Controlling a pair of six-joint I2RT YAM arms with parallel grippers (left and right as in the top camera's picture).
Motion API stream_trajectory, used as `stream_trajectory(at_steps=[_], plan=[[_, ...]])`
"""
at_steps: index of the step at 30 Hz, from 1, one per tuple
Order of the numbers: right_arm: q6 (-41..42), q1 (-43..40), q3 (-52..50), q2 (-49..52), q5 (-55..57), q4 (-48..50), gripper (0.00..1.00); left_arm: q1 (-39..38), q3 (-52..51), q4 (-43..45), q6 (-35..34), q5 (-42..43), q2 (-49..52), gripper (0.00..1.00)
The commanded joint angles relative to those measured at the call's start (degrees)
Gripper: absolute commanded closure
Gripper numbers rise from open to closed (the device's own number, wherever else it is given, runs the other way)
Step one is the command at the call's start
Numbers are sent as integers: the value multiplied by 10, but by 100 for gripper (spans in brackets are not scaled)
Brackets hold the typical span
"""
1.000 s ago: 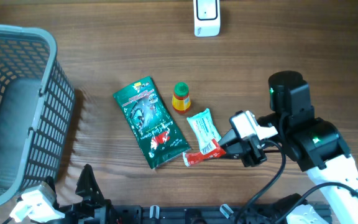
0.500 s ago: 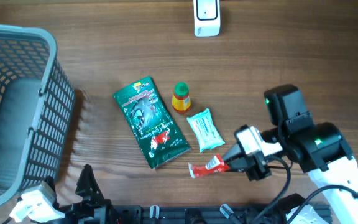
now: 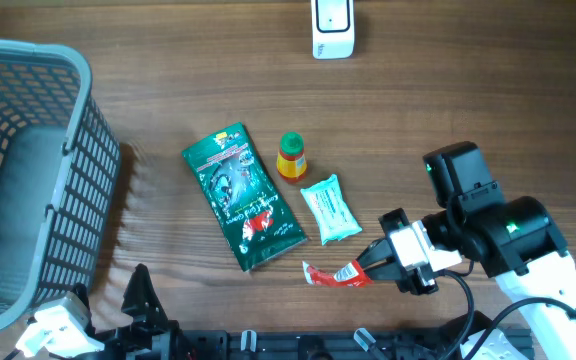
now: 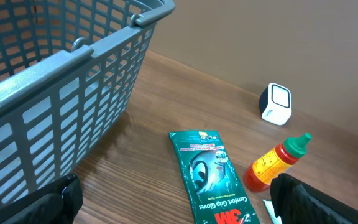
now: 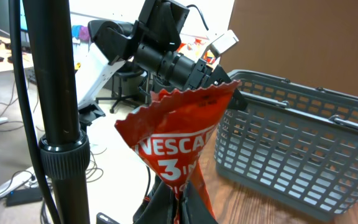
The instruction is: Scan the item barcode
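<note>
The bare tabletop (image 3: 341, 156) beside the bottle lies outward of my right gripper and below it, so my right gripper should next move outward past the teal packet and down, and release the sachet (image 3: 336, 273).
My right gripper (image 3: 373, 266) is shut on one end of a red Nescafe 3-in-1 sachet (image 3: 336, 273), held near the table's front edge with its free end pointing left. In the right wrist view the sachet (image 5: 179, 146) sticks up from the shut gripper (image 5: 180, 202). The white barcode scanner (image 3: 332, 28) stands at the far edge and also shows in the left wrist view as the scanner (image 4: 275, 103). My left gripper (image 4: 179, 208) is open at the front left with nothing in it, and its black fingertips (image 4: 58, 199) frame a green glove packet.
A green 3M glove packet (image 3: 241, 197), a small sauce bottle with a green cap (image 3: 291, 155) and a teal packet (image 3: 329, 208) lie mid-table. A grey basket (image 3: 83, 190) fills the left side.
The right gripper has carried the red sachet away from the teal packet, toward the front edge and slightly right. The left arm has not moved.
</note>
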Motion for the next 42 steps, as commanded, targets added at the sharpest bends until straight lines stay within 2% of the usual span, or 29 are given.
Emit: stream_trajectory(at_steps=[1, 2, 5, 8, 11, 13, 15, 17, 20, 21, 23, 25, 28, 29, 31, 32, 33, 35, 38, 42], plan=[[-8, -4, 0, -6, -6, 10, 96, 4, 0, 0, -3, -1, -1, 0], [32, -16, 0, -6, -5, 30, 95, 4, 0, 0, -3, -1, -1, 0], [276, -60, 0, -6, 36, 159, 95, 4, 0, 0, -3, -1, -1, 0], [372, -60, 0, -6, 110, 207, 95, 4, 0, 0, -3, -1, -1, 0], [654, -60, 0, -6, 300, 302, 95, 4, 0, 0, -3, -1, -1, 0], [913, -60, 0, -6, 510, 334, 95, 4, 0, 0, -3, -1, -1, 0], [1009, -60, 0, -1, 592, 331, 96, 4, 0, 0, -3, -1, -1, 0], [1013, -60, 0, 7, 593, 330, 95, 4, 0, 0, -3, -1, -1, 0], [1088, -60, 0, 34, 593, 327, 95, 4, 0, 0, -3, -1, -1, 0], [1083, -60, 0, 48, 601, 329, 88, 4, 0, 0, -3, -1, -1, 0], [1088, -60, 0, 81, 642, 324, 95, 4, 0, 0, -3, -1, -1, 0], [1129, -60, 0, 143, 645, 326, 96, 4, 0, 0, -3, -1, -1, 0], [1128, -60, 0, 222, 654, 351, 96, 4, 0, 0, -3, -1, -1, 0], [1112, -60, 0, 239, 671, 363, 84, 4, 0, 0, -3, -1, -1, 0], [1026, -58, 0, 261, 742, 390, 52, 4, 0, 0, -3, -1, -1, 0], [994, -58, 0, 274, 791, 405, 46, 4, 0, 0, -3, -1, -1, 0], [955, -58, 0, 292, 820, 434, 36, 4, 0, 0, -3, -1, -1, 0], [887, -58, 0, 329, 816, 483, 25, 4, 0, 0, -3, -1, -1, 0], [773, -58, 0, 407, 814, 538, 21, 4, 0, 0, -3, -1, -1, 0], [736, -59, 1, 451, 796, 585, 14, 4, 0, 0, -3, -1, -1, 0]])
